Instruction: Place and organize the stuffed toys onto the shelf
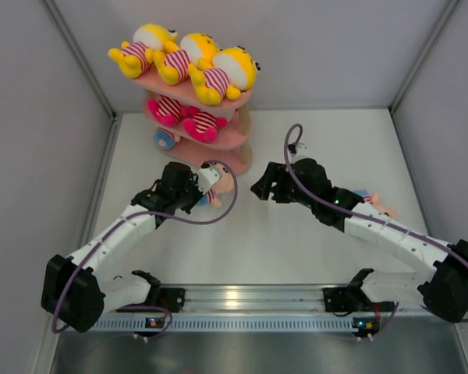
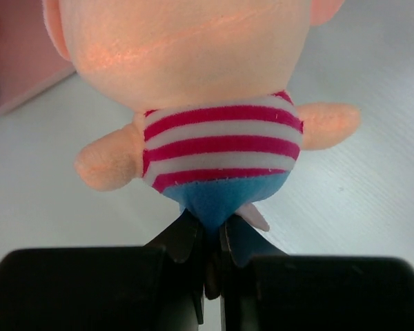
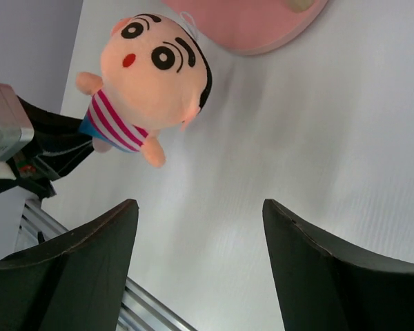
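I should move my left gripper outward next, onto the bottom board's free part [image 1: 189, 150] [image 2: 22, 63], and let go of the toy. That part of the board is outward of my gripper, beside another peach-faced toy.
The pink shelf [image 1: 235, 139] stands at the back left. Three yellow toys [image 1: 195, 58] lie on its top board and two pink-and-white toys [image 1: 186, 115] on the middle board. A peach-faced toy [image 1: 165, 139] lies on the bottom board. My left gripper [image 1: 203, 195] is shut on the blue bottom of a second peach-faced toy [image 2: 221, 145], held just in front of the shelf base; this toy also shows in the right wrist view [image 3: 152, 69]. My right gripper [image 1: 264, 187] is open and empty to its right. A third peach-faced toy [image 1: 377, 204] lies on the table, partly hidden by my right arm.
Grey walls close in the white table on the left, back and right. A metal rail [image 1: 242, 298] runs along the near edge between the arm bases. The shelf's bottom board [image 3: 255, 24] shows at the top of the right wrist view.
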Motion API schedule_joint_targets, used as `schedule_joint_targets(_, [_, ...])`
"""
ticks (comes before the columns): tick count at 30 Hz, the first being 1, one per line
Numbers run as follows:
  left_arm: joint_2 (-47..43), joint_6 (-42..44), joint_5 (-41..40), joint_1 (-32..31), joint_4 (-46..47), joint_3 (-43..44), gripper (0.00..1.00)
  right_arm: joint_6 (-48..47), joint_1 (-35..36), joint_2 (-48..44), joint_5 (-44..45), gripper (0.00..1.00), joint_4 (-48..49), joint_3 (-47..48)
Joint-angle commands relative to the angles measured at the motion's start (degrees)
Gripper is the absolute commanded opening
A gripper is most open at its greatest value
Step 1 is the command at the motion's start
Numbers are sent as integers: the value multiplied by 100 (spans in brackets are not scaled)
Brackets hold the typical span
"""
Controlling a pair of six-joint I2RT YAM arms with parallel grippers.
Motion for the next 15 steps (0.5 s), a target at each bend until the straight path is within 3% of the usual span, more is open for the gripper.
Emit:
schedule_joint_targets(1, [-192,82,113,549,650,-295,0,-186,99,-298,207,73,-66,-32])
schedule_joint_targets(6, [-122,364,70,1394,1844,-788,0,-212,99,-527,392,73,-66,-217])
schedule_joint_targets(11, [247,548,280,1693,4398,-1491,0,-247,99,-677,541,73,-128,-305])
schedule_joint_targets(15, [914,497,509,1816,4826,-1221,0,-300,99,-703,629,73,-277,-279])
